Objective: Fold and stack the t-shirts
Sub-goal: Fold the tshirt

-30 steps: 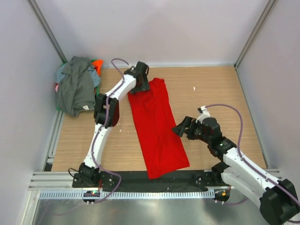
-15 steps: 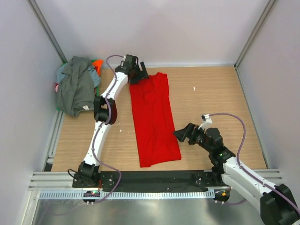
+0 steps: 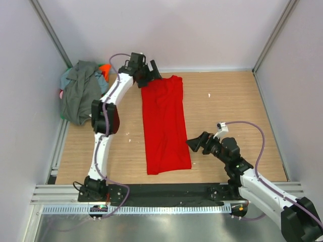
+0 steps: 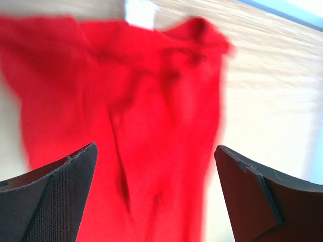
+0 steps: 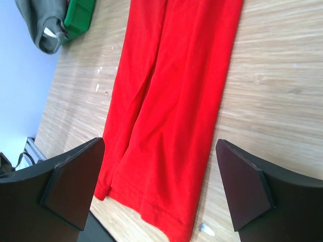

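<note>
The near hem's other corner already has my right gripper close to it. My left gripper will next move back along the folded t-shirt and down onto the near hem's unattended corner (image 3: pixel 150 171).
The bright red t-shirt (image 3: pixel 164 123) lies flat as a long folded strip down the middle of the table. It also shows in the left wrist view (image 4: pixel 151 126) and the right wrist view (image 5: pixel 176 101). My left gripper (image 3: pixel 149 72) is open and empty at the strip's far left corner, just above the cloth. My right gripper (image 3: pixel 196 143) is open and empty, just right of the strip's near end. A pile of other t-shirts, with a dark grey one (image 3: pixel 79 96) on top and an orange one (image 3: pixel 105 69), sits at the far left.
The pile rests on a green bin (image 5: pixel 81 15) against the left wall. Small white specks (image 3: pixel 209 95) lie on the wood. A black strip (image 3: pixel 166 190) runs along the table's near edge. Walls close in the left, far and right sides.
The left gripper moved toward the far left corner and let go of the red t-shirt, which slid away from the near edge and straightened. The right gripper drew back toward the near side.
</note>
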Robot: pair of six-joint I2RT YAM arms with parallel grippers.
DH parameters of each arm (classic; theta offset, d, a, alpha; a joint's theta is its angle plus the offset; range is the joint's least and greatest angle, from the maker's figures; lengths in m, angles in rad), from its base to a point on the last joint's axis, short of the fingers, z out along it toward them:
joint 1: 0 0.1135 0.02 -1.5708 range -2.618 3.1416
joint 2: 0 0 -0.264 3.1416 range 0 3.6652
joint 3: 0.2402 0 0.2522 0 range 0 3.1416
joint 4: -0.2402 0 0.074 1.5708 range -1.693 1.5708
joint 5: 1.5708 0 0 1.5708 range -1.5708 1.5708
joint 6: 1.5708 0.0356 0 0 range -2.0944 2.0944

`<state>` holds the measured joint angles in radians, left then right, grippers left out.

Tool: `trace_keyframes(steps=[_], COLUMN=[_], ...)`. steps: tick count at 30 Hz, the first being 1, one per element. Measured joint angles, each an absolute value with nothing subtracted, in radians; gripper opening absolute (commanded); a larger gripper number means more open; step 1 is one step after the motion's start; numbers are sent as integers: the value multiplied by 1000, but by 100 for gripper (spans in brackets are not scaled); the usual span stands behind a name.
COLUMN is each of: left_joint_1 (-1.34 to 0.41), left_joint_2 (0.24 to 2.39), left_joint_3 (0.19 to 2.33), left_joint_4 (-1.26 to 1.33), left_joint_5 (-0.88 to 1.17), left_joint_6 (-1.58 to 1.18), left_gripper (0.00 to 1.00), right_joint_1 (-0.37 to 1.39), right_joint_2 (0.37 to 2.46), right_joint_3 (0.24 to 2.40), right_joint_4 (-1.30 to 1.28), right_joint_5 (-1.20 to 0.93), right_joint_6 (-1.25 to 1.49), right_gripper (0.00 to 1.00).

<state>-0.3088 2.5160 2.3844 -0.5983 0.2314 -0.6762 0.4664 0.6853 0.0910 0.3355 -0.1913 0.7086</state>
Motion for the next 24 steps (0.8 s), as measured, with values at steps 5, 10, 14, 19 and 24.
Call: trace_keyframes(steps=[5,10,14,19,24], left_joint_1=[-324,-378,-484,-607,-703], left_joint_2=[2010,1422,1161,1144,1130], left_joint_3=[2088,1628,1226,806,673], left_joint_4=[-713,-685,-696,-736,-733], left_joint_5=[154,62,15,-21,-38], left_joint_6=[-672,-683,-754,-861,-942], left_gripper=[100,92,86,78,77], right_joint_1=[562,622,638,683,692], right_joint_2=[657,665,722,780,752], right_joint_3=[210,465,572,525,448], right_joint_4=[112,-197,-369,-555,-615], right_joint_5=[-81,81,153,189,171], right_joint_6=[676,690,758,849,905], right_gripper=[93,72,70,70,63])
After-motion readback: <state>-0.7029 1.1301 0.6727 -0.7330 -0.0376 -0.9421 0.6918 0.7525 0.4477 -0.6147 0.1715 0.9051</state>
